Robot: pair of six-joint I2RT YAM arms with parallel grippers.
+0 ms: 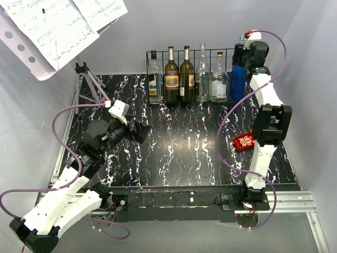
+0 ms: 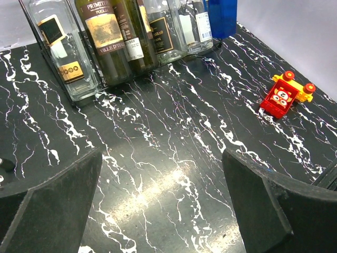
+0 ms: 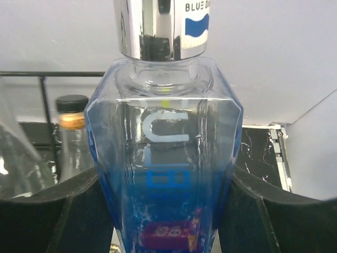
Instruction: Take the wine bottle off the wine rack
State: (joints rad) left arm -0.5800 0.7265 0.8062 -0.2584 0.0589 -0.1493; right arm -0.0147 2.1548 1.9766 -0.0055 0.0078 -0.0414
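The bare tabletop is back and left in the top view. My right gripper should go there and release the blue bottle.
The black wire wine rack [image 1: 160,51] stands at the back of the table with several bottles abreast: clear ones, two dark wine bottles [image 1: 171,79] and a blue bottle [image 1: 238,79] at its right end. My right gripper [image 1: 241,60] is shut on the blue bottle's body below the silver cap; in the right wrist view its fingers [image 3: 63,211] press both sides of the bottle [image 3: 163,158]. I cannot tell whether the bottle is lifted. My left gripper [image 1: 139,132] is open and empty, high over the table [image 2: 160,200], in front of the rack [image 2: 52,63].
A red and yellow toy [image 1: 244,141] lies on the marbled table beside the right arm; it also shows in the left wrist view [image 2: 284,95]. A music stand with sheet music [image 1: 58,26] stands at the back left. White walls close in behind and to the right.
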